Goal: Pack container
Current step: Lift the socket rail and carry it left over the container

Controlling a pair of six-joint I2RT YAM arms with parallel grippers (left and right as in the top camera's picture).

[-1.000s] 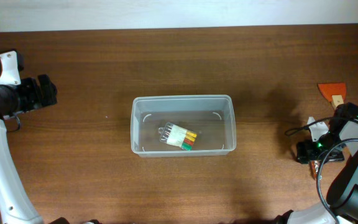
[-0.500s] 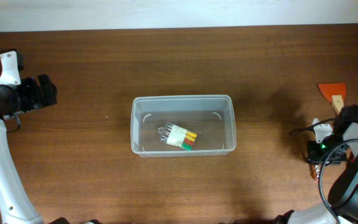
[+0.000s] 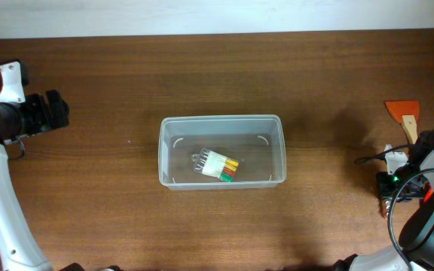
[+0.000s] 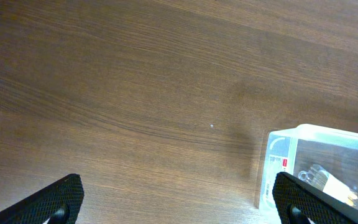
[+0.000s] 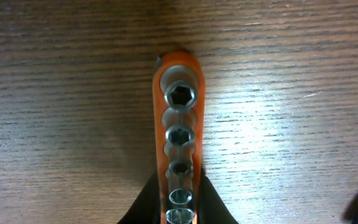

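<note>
My right gripper will next lift the orange bar, cross left in the overhead view, and release it a little above the container's bare bottom, to drop beside the tools.
The clear plastic container (image 3: 221,119) stands mid-table, with a small bundle of tools in a white holder with yellow, red and green ends (image 3: 218,165) lying inside. My right gripper (image 5: 180,208) is at the table's right edge (image 3: 389,188), shut on an orange rail of metal sockets (image 5: 180,118) that lies on the wood. Both dark fingers press the rail's sides. My left gripper (image 4: 176,205) hovers open over bare wood at the far left (image 3: 51,111), and the container's corner (image 4: 278,155) shows to its right.
An orange scraper with a wooden handle (image 3: 404,113) lies at the far right, behind the right gripper. The right arm's cables (image 3: 368,158) loop over the table beside it.
The right gripper's jaws have closed onto the orange socket rail, and that wrist has shifted a little to the right and toward the front edge. The left arm has not moved.
</note>
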